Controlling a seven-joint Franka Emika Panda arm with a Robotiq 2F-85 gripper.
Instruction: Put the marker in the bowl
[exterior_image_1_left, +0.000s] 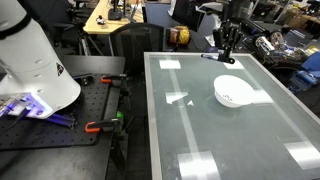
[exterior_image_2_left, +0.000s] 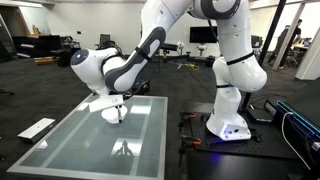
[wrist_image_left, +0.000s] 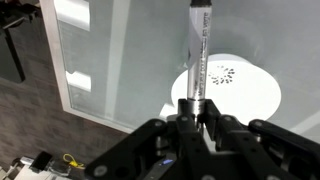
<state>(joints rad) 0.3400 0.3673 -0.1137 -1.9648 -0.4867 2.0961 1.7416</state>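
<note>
I need to keep my gripper at about this height next, going toward the right in the wrist view until the marker (wrist_image_left: 198, 55) hangs over the white bowl (wrist_image_left: 238, 90), because the bowl lies that way.
My gripper (wrist_image_left: 197, 108) is shut on the marker (wrist_image_left: 198, 55), a thin stick with a dark tip and a paler barrel that points away from the jaws. The white bowl (wrist_image_left: 240, 95) lies just past and to the right of the marker in the wrist view. In an exterior view the gripper (exterior_image_1_left: 228, 50) hangs above the far side of the glass table, beyond the bowl (exterior_image_1_left: 233, 92). In an exterior view the gripper (exterior_image_2_left: 121, 103) is close over the bowl (exterior_image_2_left: 107, 105).
The glass table (exterior_image_1_left: 200, 130) has bright reflections on it. A black breadboard with orange-handled clamps (exterior_image_1_left: 100, 126) stands beside it. The robot base (exterior_image_2_left: 228, 120) stands at the table's side. Desks and clutter fill the background.
</note>
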